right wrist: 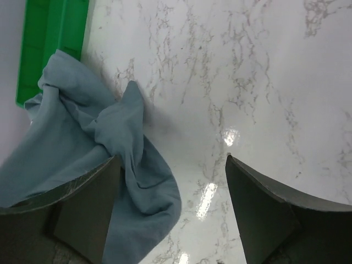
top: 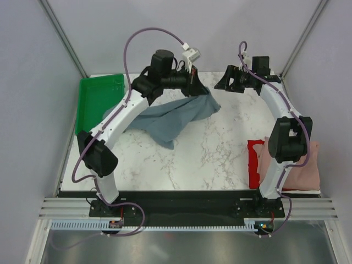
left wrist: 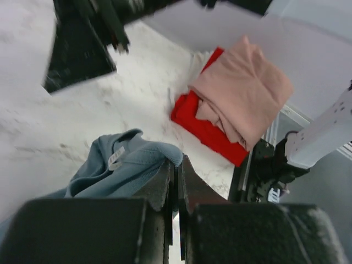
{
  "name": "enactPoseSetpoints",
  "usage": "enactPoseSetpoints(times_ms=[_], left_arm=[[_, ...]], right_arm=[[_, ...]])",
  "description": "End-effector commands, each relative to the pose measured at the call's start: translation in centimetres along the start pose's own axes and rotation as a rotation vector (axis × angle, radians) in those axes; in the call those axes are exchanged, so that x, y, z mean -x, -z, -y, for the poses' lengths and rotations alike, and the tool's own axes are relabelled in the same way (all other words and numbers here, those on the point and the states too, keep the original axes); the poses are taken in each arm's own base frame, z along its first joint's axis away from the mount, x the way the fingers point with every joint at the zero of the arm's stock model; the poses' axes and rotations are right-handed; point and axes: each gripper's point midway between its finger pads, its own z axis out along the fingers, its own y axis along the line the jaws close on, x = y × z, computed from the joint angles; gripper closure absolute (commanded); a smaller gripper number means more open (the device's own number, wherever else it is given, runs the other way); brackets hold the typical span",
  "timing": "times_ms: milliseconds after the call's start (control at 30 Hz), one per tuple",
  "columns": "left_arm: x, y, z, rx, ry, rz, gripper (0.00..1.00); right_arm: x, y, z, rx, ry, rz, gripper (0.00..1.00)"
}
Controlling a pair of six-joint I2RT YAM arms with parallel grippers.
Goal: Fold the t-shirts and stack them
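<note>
The shirt hangs crumpled from my left gripper, its far end near the green tray. My left gripper will rise high with the shirt's hem, then lower it partway and let it drop onto the tabletop (top: 165, 98) beside the tray.
A slate blue-grey t-shirt (top: 175, 118) lies crumpled at the back middle of the marble table, one edge lifted. My left gripper (top: 193, 83) is shut on that raised edge; in the left wrist view the jaws (left wrist: 177, 165) pinch the hem beside the collar label, and the cloth (left wrist: 110, 168) hangs to the left. My right gripper (top: 224, 82) hovers just right of it, open, with nothing between its fingers (right wrist: 173, 159); a fold of the shirt (right wrist: 93, 132) lies by its left finger. A dusty pink t-shirt (top: 300, 165) sits folded on a bright red one (top: 254, 164) at the right edge.
A green plastic tray (top: 96, 99) stands at the back left, its corner (right wrist: 49, 38) just behind the blue-grey cloth. Enclosure walls close in the back and both sides. The right arm's upper link passes over the pink and red stack.
</note>
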Motion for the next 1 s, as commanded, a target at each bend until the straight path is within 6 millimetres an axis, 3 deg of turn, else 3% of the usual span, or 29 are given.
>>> enactPoseSetpoints(times_ms=[0, 100, 200, 367, 467, 500, 567, 600, 767, 900, 967], left_arm=[[9.1, 3.6, 2.8, 0.058, -0.233, 0.211, 0.98], [13.9, 6.5, 5.0, 0.095, -0.387, 0.328, 0.98], [16.3, 8.6, 6.2, 0.141, -0.472, 0.394, 0.98], [18.6, 12.0, 7.1, 0.254, -0.571, 0.468, 0.98], [22.5, 15.1, 8.7, 0.333, -0.677, 0.597, 0.98], [24.8, 16.7, 10.3, 0.343, -0.732, 0.68, 0.98], [27.1, 18.4, 12.1, 0.353, -0.806, 0.768, 0.98], [28.8, 20.3, 14.3, 0.346, -0.861, 0.858, 0.98], [30.3, 21.7, 17.9, 0.298, -0.967, 0.978, 0.98], [29.5, 20.3, 20.0, 0.237, -0.993, 0.962, 0.98], [28.9, 19.4, 19.8, 0.222, -0.985, 0.932, 0.98]], right_arm=[[2.3, 2.3, -1.0, 0.0, 0.069, 0.065, 0.14], [2.3, 3.2, -0.6, -0.013, 0.073, 0.077, 0.14], [2.1, 3.7, -0.5, -0.015, 0.065, 0.086, 0.14], [1.8, 4.5, -1.0, -0.015, 0.075, 0.093, 0.13], [1.9, 5.4, 0.1, -0.036, 0.064, 0.108, 0.13], [1.9, 5.5, 0.2, -0.041, 0.063, 0.111, 0.13], [1.6, 5.7, 0.6, -0.05, 0.054, 0.112, 0.13], [1.5, 5.9, 0.7, -0.056, 0.053, 0.113, 0.13], [2.3, 7.1, 2.0, -0.086, 0.035, 0.144, 0.13], [2.4, 7.8, 2.7, -0.105, 0.027, 0.155, 0.13], [2.0, 8.0, 2.9, -0.111, 0.02, 0.153, 0.13]])
